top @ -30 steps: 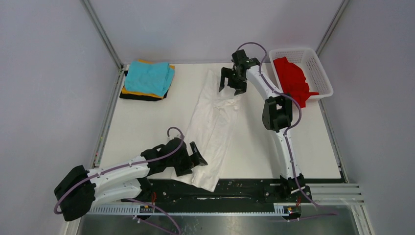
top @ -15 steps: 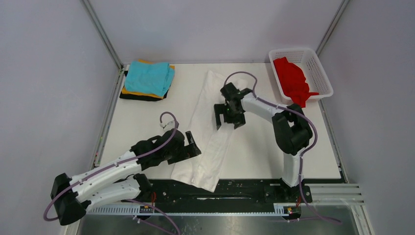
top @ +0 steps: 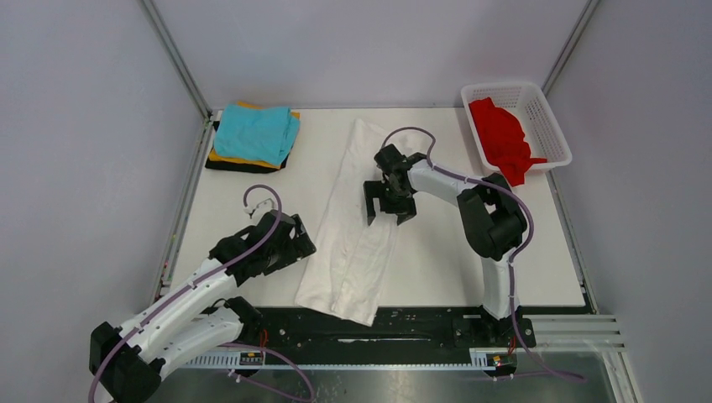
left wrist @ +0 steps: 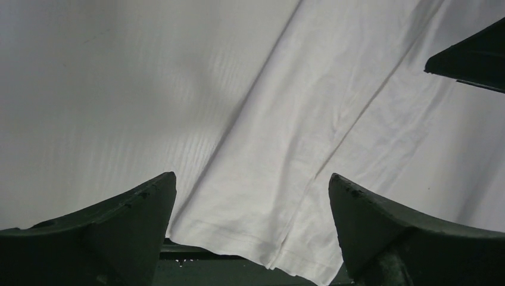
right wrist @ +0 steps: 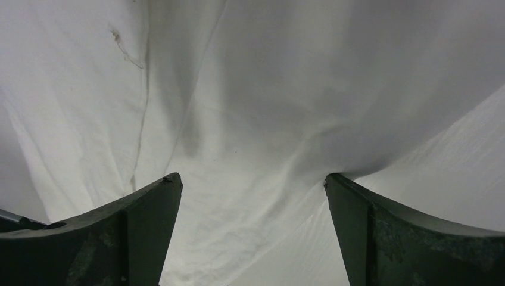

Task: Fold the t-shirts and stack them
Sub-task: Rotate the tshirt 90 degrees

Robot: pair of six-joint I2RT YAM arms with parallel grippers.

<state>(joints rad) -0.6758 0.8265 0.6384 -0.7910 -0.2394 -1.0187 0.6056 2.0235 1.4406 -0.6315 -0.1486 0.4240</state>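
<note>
My left gripper lowers and draws back onto the white t-shirt's closest hem corner (top: pixel 301 300) (left wrist: pixel 175 234) next, since that corner lies below it and nearer my base.
A large white t-shirt (top: pixel 357 227) lies folded into a long strip down the middle of the table; it also shows in the left wrist view (left wrist: pixel 309 131) and the right wrist view (right wrist: pixel 256 119). My right gripper (top: pixel 387 211) is open, low over the shirt's right edge near its middle. My left gripper (top: pixel 301 248) is open and empty, just left of the shirt's lower part. A red t-shirt (top: pixel 500 134) lies in the white basket (top: pixel 550 126). Folded teal (top: pixel 259 133), orange and black shirts are stacked at the back left.
The table's near edge has a black rail (top: pixel 403 323) under the shirt's hem. Metal frame posts stand at the back corners. The basket stands at the back right corner.
My right gripper came from the far end of the shirt toward its middle and lowered onto it. My left arm drew back to the left, off the shirt's lower part.
</note>
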